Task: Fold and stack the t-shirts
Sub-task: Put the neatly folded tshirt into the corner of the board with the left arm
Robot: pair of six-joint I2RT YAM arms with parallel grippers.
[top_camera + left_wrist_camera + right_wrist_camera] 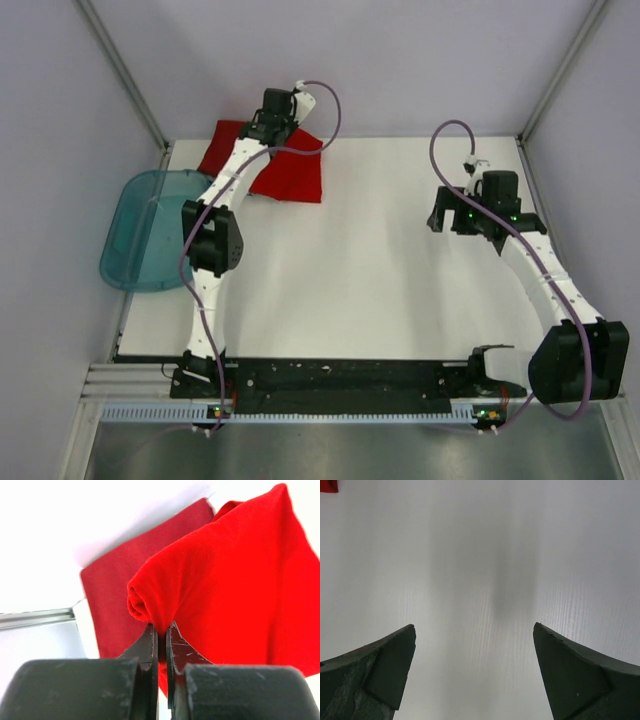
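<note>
My left gripper holds the bunched edge of the brighter t-shirt and will carry it over the uncovered part of the folded t-shirt and release it there. That part is to the gripper's left in the top view.
Two red t-shirts lie at the table's far left corner. A folded t-shirt (112, 597) rests flat, looking darker in the left wrist view. A second, brighter t-shirt (230, 580) sits over it, bunched into a roll at its near edge. My left gripper (161, 628) is shut on that bunched edge. From above, the left gripper (262, 128) is over the red t-shirts (290, 172). My right gripper (447, 213) hangs over the bare right side of the table, far from the cloth. Its jaws stand open with nothing between them (474, 627). A red corner of t-shirt (327, 485) shows in the right wrist view.
A translucent teal plastic tub (140, 232) sits across the table's left edge, beside the left arm's elbow. The white table (380, 270) is bounded by grey walls at the back and sides. A metal rail (35, 618) runs along the edge near the shirts.
</note>
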